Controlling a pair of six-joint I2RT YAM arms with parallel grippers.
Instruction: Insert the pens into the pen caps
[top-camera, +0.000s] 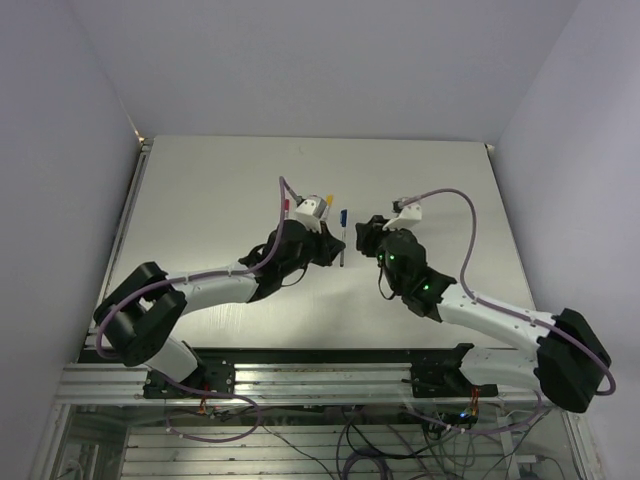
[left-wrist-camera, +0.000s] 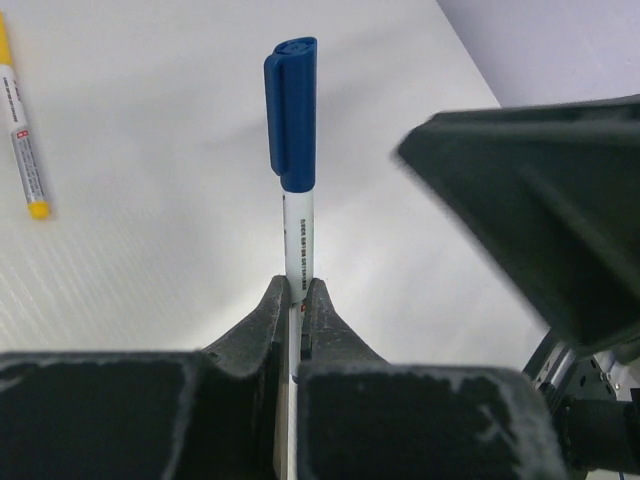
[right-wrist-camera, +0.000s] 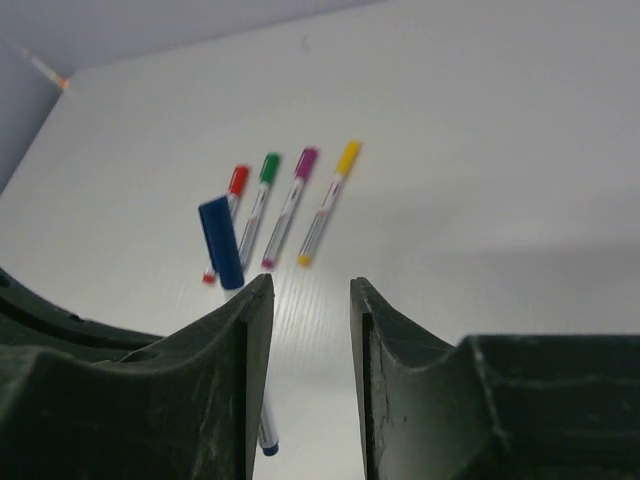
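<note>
The blue cap (left-wrist-camera: 291, 110) is already on the pen, so my left gripper needs to move outward and down to the white table beside the yellow pen and open.
My left gripper (left-wrist-camera: 301, 285) is shut on the white barrel of a blue pen (left-wrist-camera: 298, 235), which points away from the wrist. The blue pen cap (left-wrist-camera: 291, 110) sits on its far end. From above, this pen (top-camera: 342, 240) hangs over the middle of the table, with the left gripper (top-camera: 330, 250) beside it and the right gripper (top-camera: 367, 236) just to its right. My right gripper (right-wrist-camera: 310, 288) stands open with nothing between its fingers. The blue cap (right-wrist-camera: 221, 243) shows just left of its left finger (right-wrist-camera: 245, 330).
Four capped pens lie side by side on the white table (right-wrist-camera: 480, 150): red (right-wrist-camera: 237, 181), green (right-wrist-camera: 268, 168), magenta (right-wrist-camera: 305, 162) and yellow (right-wrist-camera: 346, 158). The yellow pen (left-wrist-camera: 22, 130) also shows at the left of the left wrist view. Grey walls close in the table's sides.
</note>
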